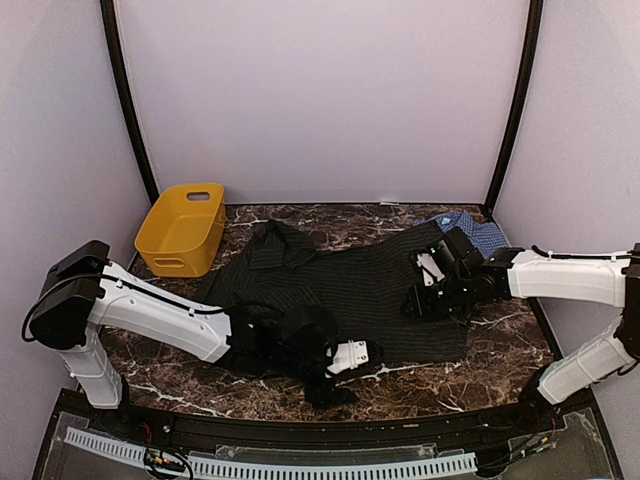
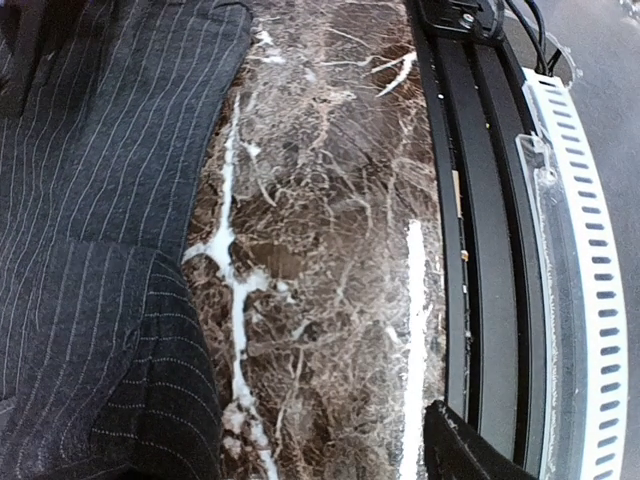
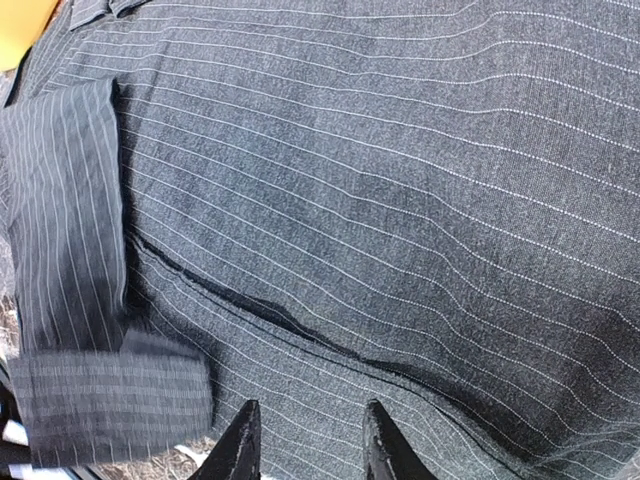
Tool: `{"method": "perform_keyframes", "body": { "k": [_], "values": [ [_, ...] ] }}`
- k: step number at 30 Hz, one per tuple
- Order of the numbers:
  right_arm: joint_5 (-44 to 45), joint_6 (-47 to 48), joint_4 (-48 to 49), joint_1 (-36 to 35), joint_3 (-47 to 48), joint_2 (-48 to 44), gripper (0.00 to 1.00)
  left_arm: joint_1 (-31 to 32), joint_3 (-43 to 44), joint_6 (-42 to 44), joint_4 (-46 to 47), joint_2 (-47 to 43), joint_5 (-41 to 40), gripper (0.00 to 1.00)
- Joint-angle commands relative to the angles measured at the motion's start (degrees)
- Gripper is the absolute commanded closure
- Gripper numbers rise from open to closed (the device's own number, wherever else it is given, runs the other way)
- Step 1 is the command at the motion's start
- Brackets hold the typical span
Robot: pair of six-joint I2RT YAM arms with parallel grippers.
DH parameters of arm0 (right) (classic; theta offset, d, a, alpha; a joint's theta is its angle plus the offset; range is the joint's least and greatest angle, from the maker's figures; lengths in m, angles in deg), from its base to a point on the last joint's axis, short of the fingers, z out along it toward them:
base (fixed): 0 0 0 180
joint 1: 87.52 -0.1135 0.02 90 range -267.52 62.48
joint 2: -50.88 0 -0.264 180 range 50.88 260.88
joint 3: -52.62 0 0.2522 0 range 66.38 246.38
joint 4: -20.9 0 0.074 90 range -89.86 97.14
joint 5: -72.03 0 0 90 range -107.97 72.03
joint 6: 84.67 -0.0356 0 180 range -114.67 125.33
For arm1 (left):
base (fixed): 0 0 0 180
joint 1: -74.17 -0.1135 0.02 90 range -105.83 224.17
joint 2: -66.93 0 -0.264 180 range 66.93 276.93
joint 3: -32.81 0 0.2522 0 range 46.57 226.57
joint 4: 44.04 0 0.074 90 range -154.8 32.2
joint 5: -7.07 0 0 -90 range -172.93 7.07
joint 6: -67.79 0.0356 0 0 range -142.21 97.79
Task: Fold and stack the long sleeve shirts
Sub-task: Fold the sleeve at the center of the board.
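Observation:
My left gripper lowers outward onto the lifted fold at the near hem point(image 2: 168, 372) next, since bare marble separates the fold from my visible finger.
The black pinstriped shirt point(image 1: 350, 280) lies spread across the middle of the marble table, collar toward the back left. It also shows in the left wrist view point(image 2: 90, 200) and fills the right wrist view point(image 3: 380, 170), where a sleeve is folded over with its cuff point(image 3: 110, 400) at the lower left. The blue checked shirt point(image 1: 470, 228) lies crumpled at the back right, partly under the black one. My left gripper point(image 1: 335, 385) is at the shirt's near hem; one finger point(image 2: 465, 450) shows far right, the other is hidden. My right gripper point(image 3: 310, 445) hovers open over the shirt's right part point(image 1: 422, 292).
A yellow plastic basket point(image 1: 185, 228) stands at the back left. A black rail point(image 2: 490, 200) and a white slotted strip point(image 2: 590, 250) run along the table's near edge. Bare marble point(image 2: 330, 230) lies between the shirt's hem and the rail.

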Motion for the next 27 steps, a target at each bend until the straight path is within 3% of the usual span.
{"method": "perform_keyframes", "body": {
  "k": [1, 7, 16, 21, 27],
  "values": [
    [0.0, -1.1, 2.3, -0.4, -1.3, 0.9, 0.68, 2.1, -0.3, 4.9, 1.1, 0.6, -6.0, 0.29],
    [-0.3, -2.2, 2.4, -1.8, -2.0, -0.3, 0.68, 2.6, -0.6, 5.3, -0.5, 1.5, -14.3, 0.27],
    [-0.8, -3.8, 3.0, -5.1, -2.1, 1.6, 0.68, 2.5, -4.4, 1.2, 4.2, 1.0, -19.3, 0.25],
    [0.1, -3.7, 2.9, -5.6, -1.6, 2.4, 0.68, 0.0, -5.0, -4.1, 5.3, 0.2, -8.4, 0.21],
    [1.7, -3.5, 2.6, -5.7, -2.3, 2.1, 0.68, -4.1, -8.7, -17.0, 10.8, -0.6, 8.0, 0.21]
  ]
}}
